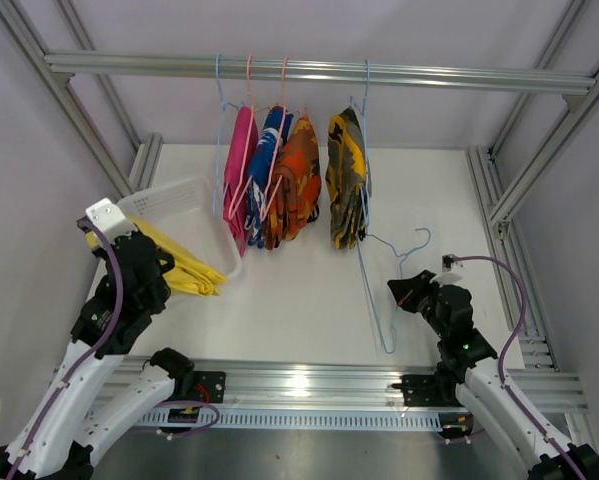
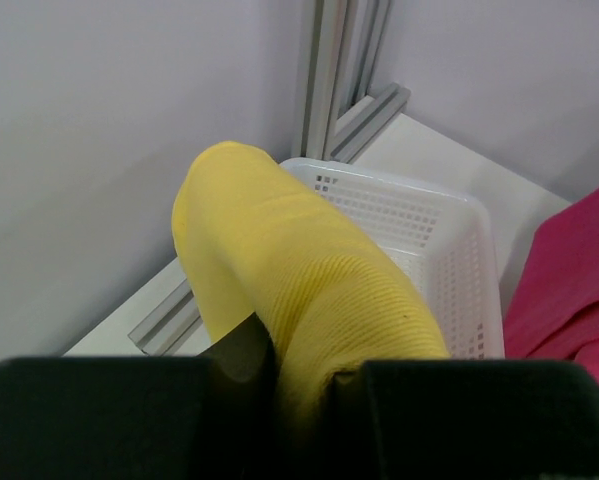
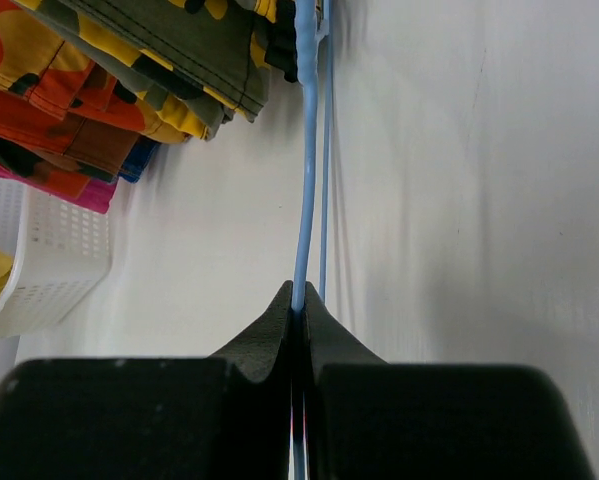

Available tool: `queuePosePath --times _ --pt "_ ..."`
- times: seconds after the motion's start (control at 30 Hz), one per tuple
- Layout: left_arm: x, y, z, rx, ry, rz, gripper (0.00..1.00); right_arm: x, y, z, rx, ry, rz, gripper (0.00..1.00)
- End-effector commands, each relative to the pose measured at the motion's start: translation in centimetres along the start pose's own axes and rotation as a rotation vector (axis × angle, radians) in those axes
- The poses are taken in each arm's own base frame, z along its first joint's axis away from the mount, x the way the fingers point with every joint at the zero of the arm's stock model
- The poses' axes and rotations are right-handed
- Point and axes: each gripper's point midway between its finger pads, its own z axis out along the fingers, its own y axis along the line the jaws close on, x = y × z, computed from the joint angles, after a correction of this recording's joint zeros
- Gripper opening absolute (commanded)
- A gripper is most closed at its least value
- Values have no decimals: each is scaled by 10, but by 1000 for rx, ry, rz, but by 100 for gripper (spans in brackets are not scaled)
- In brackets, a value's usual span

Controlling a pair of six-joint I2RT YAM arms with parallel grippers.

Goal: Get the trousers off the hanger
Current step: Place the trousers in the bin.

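Note:
The yellow trousers in my left gripper still trail across the basket's near rim and need to go outward over the white basket (image 1: 179,200), then down, then be released.
The plain yellow trousers (image 2: 299,260) are pinched between the fingers of my left gripper (image 2: 304,370), which is shut on them. From above they trail in the air from the left gripper (image 1: 139,243) over the near rim of the white basket (image 1: 179,200). On the rail hang the magenta (image 1: 241,170), blue-and-white (image 1: 270,150), orange camouflage (image 1: 295,180) and yellow camouflage trousers (image 1: 346,180). A bare blue hanger (image 1: 374,300) is held up above the table. My right gripper (image 3: 299,310) is shut on its wire (image 3: 301,200).
The white mesh basket (image 2: 419,220) sits at the back left by the frame post (image 2: 324,70), with the magenta trousers (image 2: 569,280) just to its right. An aluminium rail (image 1: 379,72) spans the back. Frame beams run along both sides of the table.

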Motion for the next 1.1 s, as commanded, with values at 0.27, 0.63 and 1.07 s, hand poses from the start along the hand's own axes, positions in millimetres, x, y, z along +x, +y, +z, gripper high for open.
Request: queuePosePath --times 0.27,0.63,1.07 --pt "-9 -4 24 -210 -1 -175 1 -8 7 2 -33 -26 -23 0" --pt "22 -18 47 -327 65 -137 1 -8 3 1 -16 -25 -45 0" --pt "57 -16 75 -456 135 -97 1 -10 2 0 -15 -30 -66 0"
